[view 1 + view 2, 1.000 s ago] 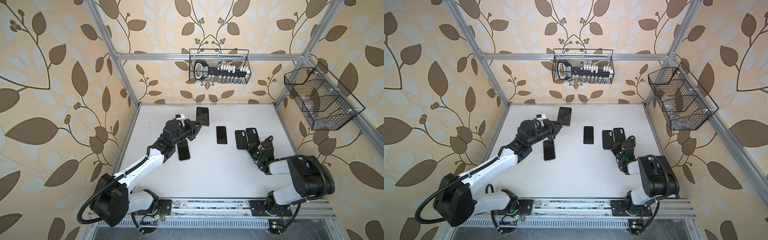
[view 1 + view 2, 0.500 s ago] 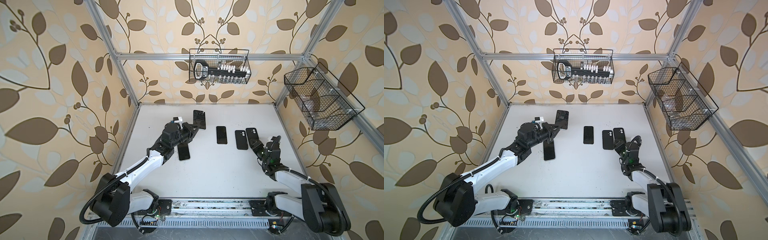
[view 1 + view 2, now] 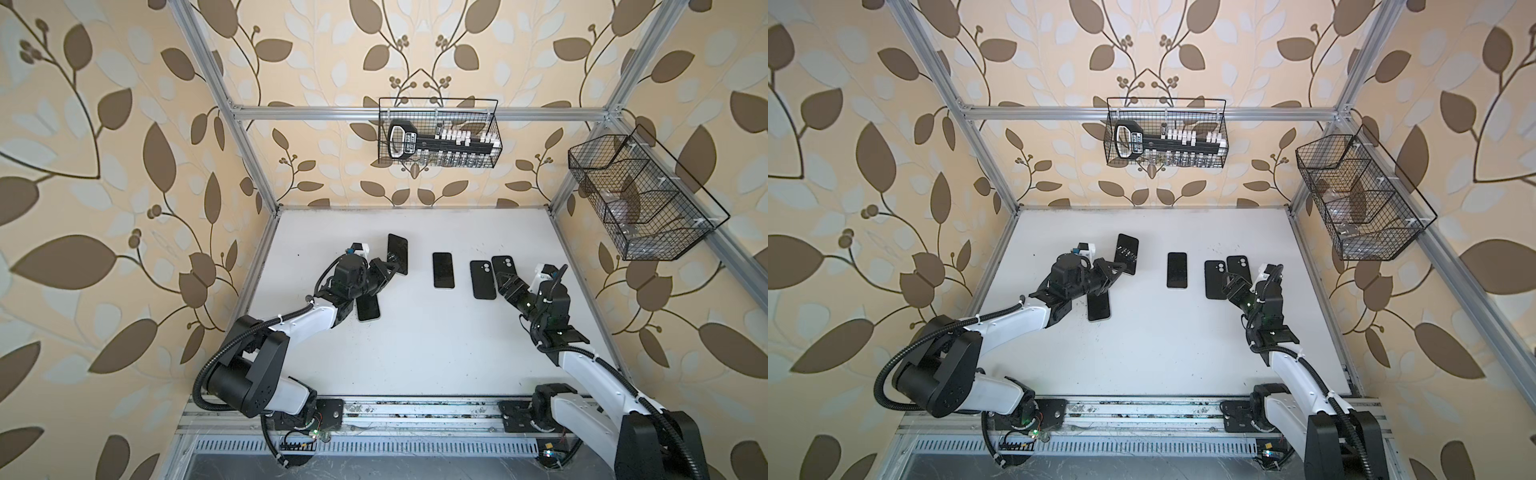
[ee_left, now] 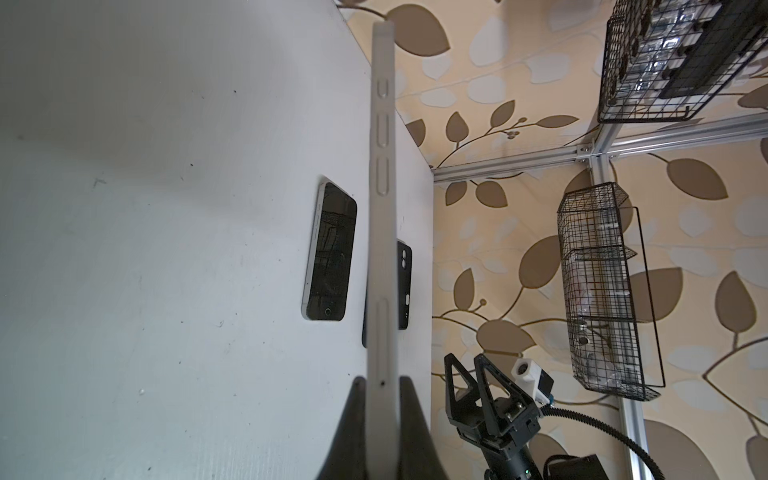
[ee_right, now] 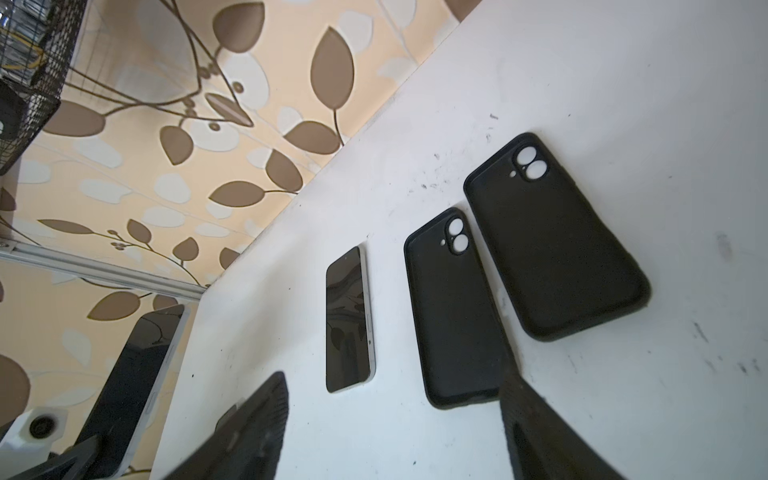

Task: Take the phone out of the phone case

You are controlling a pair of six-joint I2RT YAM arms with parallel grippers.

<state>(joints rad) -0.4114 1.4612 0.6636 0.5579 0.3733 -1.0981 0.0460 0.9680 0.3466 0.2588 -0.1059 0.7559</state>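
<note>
My left gripper holds the phone's near end and will go down and across to the bare tabletop (image 3: 420,270) (image 4: 268,248) beside the mid-table phone. It will let go there, because that empty spot is below.
My left gripper (image 3: 387,271) is shut on the near end of a bare phone (image 3: 397,253) with a silver edge (image 4: 382,208) and a black screen, held nearly flat above the table, screen up. Both top views show this phone (image 3: 1127,253) and the left gripper (image 3: 1115,268). Two empty black phone cases (image 5: 457,316) (image 5: 552,237) lie flat side by side on the right (image 3: 483,279) (image 3: 504,266). My right gripper (image 3: 505,283) stands open just in front of them, holding nothing, and its fingers (image 5: 249,428) are spread wide.
Another bare phone (image 3: 442,270) lies screen up mid-table, left of the cases. A third phone (image 3: 368,308) lies partly under my left arm. Wire baskets hang on the back wall (image 3: 438,133) and the right frame (image 3: 640,199). The white table (image 3: 415,357) ends at metal rails.
My right gripper has opened wider and drawn back from the rightmost case, which now lies free. Its arm has swung out to the right. The left gripper has lowered the held phone.
</note>
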